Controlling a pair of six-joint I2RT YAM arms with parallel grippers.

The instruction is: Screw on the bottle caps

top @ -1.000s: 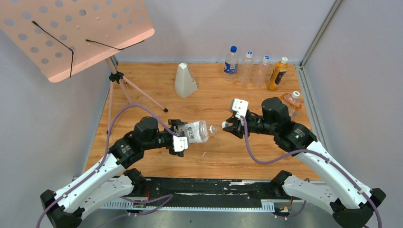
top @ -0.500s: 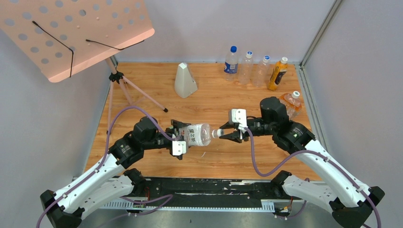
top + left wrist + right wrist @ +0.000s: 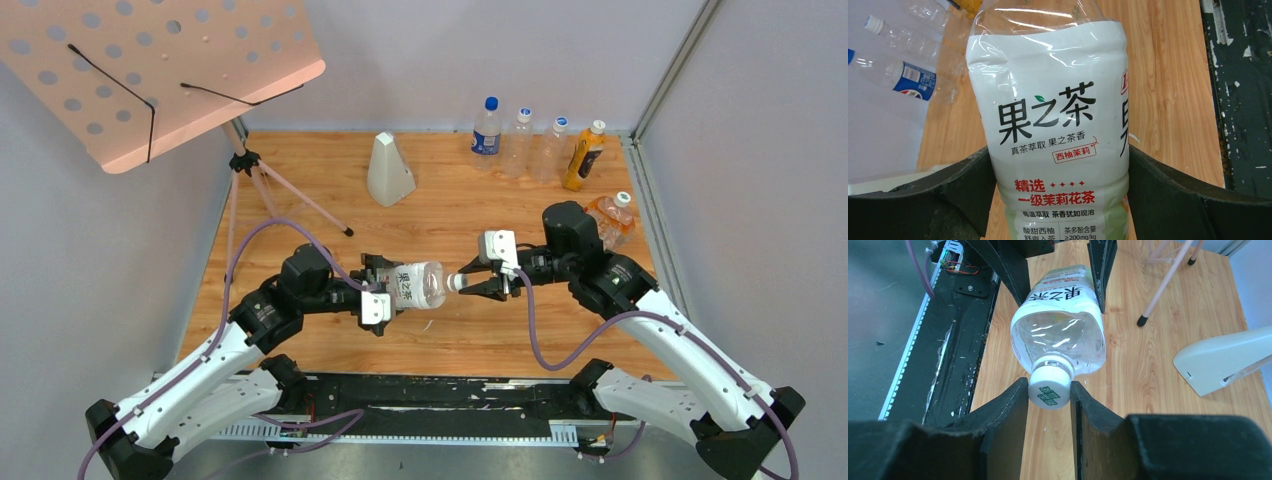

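Note:
My right gripper should move outward next, turning around the bottle's neck, and release the white bottle cap (image 3: 455,282) there, as it already sits at the neck.
The larger clear bottle (image 3: 418,284) (image 3: 1058,100) with the white and green label lies level above the table, its mouth pointing right. My left gripper (image 3: 383,291) (image 3: 1058,150) is shut on its labelled body, a finger on each side. A white bottle cap (image 3: 455,282) (image 3: 1049,391) with green print sits at the bottle's neck (image 3: 1058,335). My right gripper (image 3: 466,283) (image 3: 1049,387) is shut on that cap. The smaller bottle (image 3: 608,216) with the orange label stands on the table behind my right arm, a white cap on its top.
A white wedge-shaped object (image 3: 389,170) (image 3: 1218,360) stands mid-table at the back. Several bottles (image 3: 520,130) line the back edge, among them a blue-labelled one (image 3: 487,125) and an orange juice bottle (image 3: 584,155). A pink music stand (image 3: 150,70) overhangs the left; its legs (image 3: 300,200) rest on the table.
My right gripper has moved left with the cap and turned, bringing the cap from a short gap away onto the bottle's mouth. The left arm and bottle have barely shifted.

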